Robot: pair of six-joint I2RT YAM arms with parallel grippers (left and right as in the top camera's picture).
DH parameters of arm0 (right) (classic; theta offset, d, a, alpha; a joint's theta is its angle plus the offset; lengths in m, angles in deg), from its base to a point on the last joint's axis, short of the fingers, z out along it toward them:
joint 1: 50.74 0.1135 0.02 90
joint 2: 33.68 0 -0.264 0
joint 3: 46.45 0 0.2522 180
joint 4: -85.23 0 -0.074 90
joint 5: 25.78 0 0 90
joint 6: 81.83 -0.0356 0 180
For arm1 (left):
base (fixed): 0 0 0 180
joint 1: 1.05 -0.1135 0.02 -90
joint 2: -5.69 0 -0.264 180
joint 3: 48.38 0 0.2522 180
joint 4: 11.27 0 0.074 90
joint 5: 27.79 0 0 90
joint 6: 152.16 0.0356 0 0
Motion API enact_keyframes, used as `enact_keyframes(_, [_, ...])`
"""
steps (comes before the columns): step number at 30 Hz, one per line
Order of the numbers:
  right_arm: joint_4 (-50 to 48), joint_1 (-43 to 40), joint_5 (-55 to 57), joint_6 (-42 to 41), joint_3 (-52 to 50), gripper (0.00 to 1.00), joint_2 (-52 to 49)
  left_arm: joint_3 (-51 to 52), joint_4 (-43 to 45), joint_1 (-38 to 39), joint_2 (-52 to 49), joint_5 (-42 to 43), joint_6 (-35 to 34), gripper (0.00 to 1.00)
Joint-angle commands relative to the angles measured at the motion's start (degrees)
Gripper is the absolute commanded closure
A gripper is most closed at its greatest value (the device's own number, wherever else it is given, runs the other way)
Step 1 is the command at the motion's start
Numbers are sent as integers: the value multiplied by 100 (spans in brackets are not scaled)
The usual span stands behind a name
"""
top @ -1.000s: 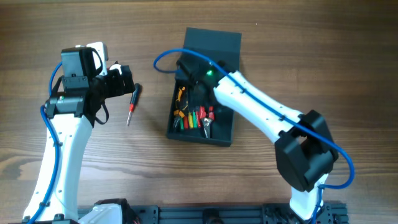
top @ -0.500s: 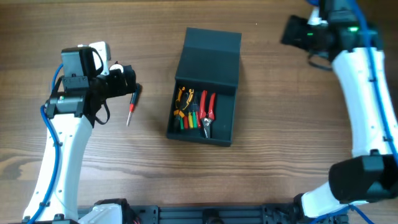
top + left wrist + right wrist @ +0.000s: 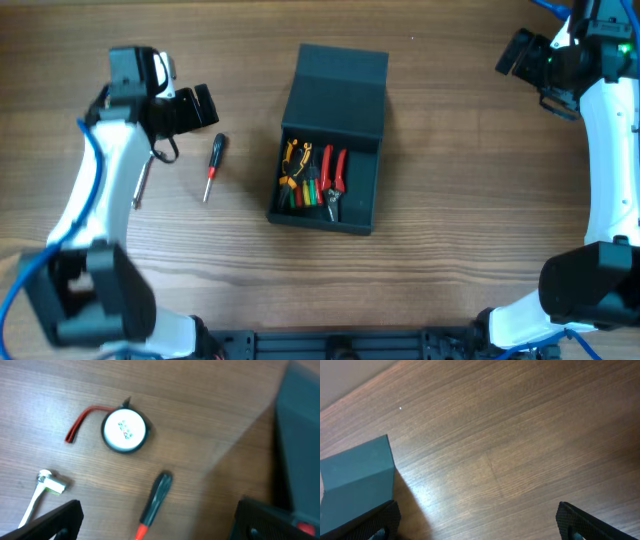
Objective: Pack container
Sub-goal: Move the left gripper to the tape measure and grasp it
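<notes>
My left gripper moves down onto the round black-and-white tape measure next, open fingers on either side of its casing.
The dark teal-black container stands open at the table's centre, its flap lid lying flat behind it. Inside are red-handled pliers and several small orange, green and red tools. A screwdriver with a black and red handle and silver shaft lies on the table left of the box. My left gripper is open and empty just behind the screwdriver, which also shows between its fingers in the left wrist view. My right gripper is open and empty at the far right, well away from the box.
In the left wrist view a round black-and-white tape measure with a red strap and a silver wrench lie on the wood; the container's side is at the right. The wrench also shows overhead. The right wrist view shows the lid's corner and bare wood.
My right arm has swung out of the container to the far right corner, empty. My left arm has shifted back and a little left; the screwdriver has not moved.
</notes>
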Motion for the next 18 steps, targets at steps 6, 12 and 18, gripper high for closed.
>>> enact_keyframes(6, [190, -9, -61, 92, -59, 0, -50, -1394, -245, -44, -1967, -745, 772, 1])
enact_keyframes(12, [382, -9, -61, 92, -59, 1, -50, -1394, 214, -57, -2332, -855, 824, 0])
enact_keyframes(18, [555, -9, -59, 92, -59, 1, -50, -1394, 442, -68, -2524, -852, 881, 1])
